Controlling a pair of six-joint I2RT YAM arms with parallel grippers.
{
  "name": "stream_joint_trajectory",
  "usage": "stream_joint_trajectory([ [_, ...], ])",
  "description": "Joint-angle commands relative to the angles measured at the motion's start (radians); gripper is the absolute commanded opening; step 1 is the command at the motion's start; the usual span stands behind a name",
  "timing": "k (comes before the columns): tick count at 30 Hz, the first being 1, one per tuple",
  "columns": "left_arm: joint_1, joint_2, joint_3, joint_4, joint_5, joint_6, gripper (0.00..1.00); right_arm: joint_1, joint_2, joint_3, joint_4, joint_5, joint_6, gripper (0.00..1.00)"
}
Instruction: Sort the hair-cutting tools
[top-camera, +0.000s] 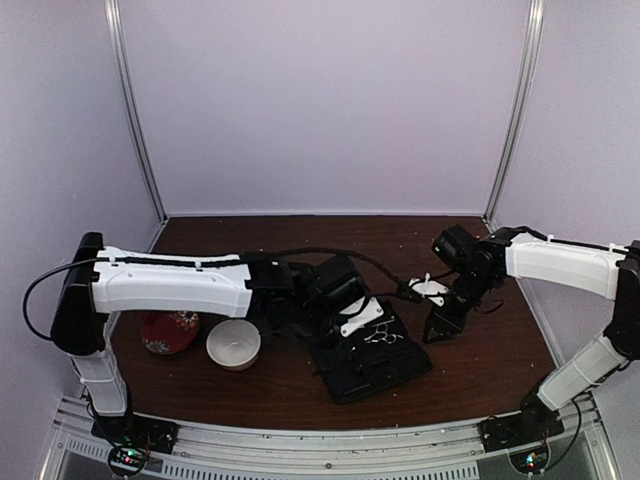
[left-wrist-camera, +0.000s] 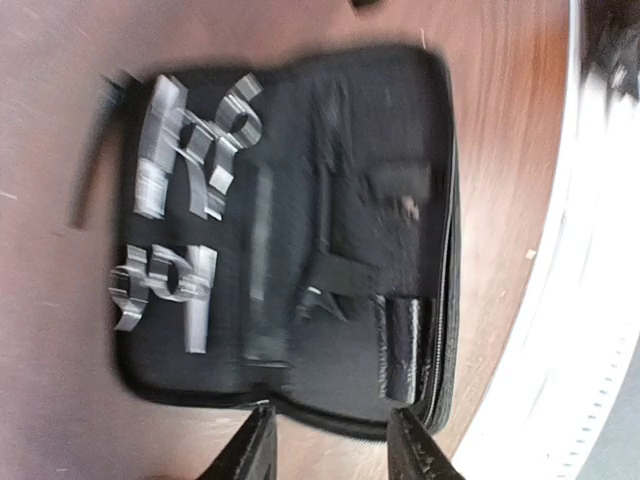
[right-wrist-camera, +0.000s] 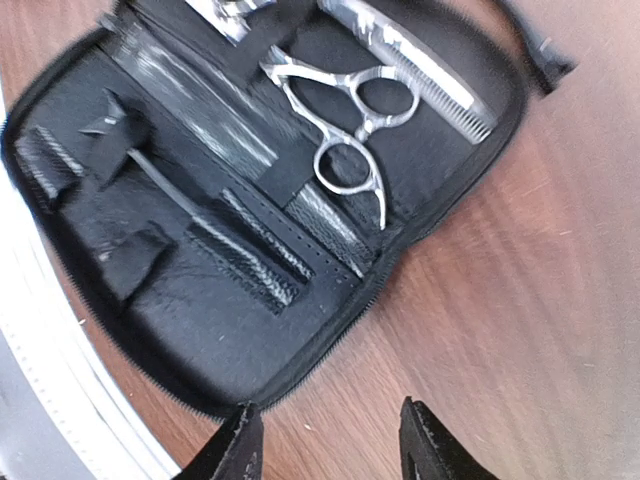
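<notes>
The black stick is outside the pouch, so I should next move my left gripper outward and down onto the stick's slim end (left-wrist-camera: 80, 208).
An open black pouch (top-camera: 375, 375) lies in the middle of the table. Silver scissors (right-wrist-camera: 345, 125) with ring handles rest on its inner lining beside a pale comb (right-wrist-camera: 410, 50). The left wrist view is blurred and shows scissors (left-wrist-camera: 225, 140) near a second pair (left-wrist-camera: 165, 285) on the pouch (left-wrist-camera: 340, 150). A thin black stick (right-wrist-camera: 535, 45) lies on the wood just outside the pouch (right-wrist-camera: 200, 320). My left gripper (left-wrist-camera: 330, 440) hovers open and empty over the pouch's edge. My right gripper (right-wrist-camera: 325, 440) is open and empty above bare wood at the pouch's right side.
A white bowl (top-camera: 233, 343) and a red patterned dish (top-camera: 168, 330) stand left of the pouch, under the left arm. The metal rail (top-camera: 330, 440) runs along the table's near edge.
</notes>
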Motion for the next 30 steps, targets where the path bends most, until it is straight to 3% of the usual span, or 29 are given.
stream_joint_trajectory([
  [1,0.09,-0.019,0.068,-0.043,-0.07,0.007,0.42,-0.001,-0.092,0.027,-0.023,0.033,-0.058,0.48],
  [6,0.264,0.082,0.156,-0.04,-0.037,-0.021,0.36,-0.003,-0.134,0.029,0.014,0.123,-0.07,0.48],
  [10,0.333,0.164,0.224,-0.008,0.011,-0.011,0.35,-0.005,-0.109,0.032,0.096,0.218,-0.09,0.48],
  [18,0.344,0.277,0.302,0.102,0.16,0.093,0.36,-0.013,0.137,0.217,0.15,0.249,-0.101,0.44],
  [30,0.365,0.521,0.552,0.025,0.222,0.208,0.41,-0.04,0.326,0.374,0.12,0.203,-0.079,0.44],
])
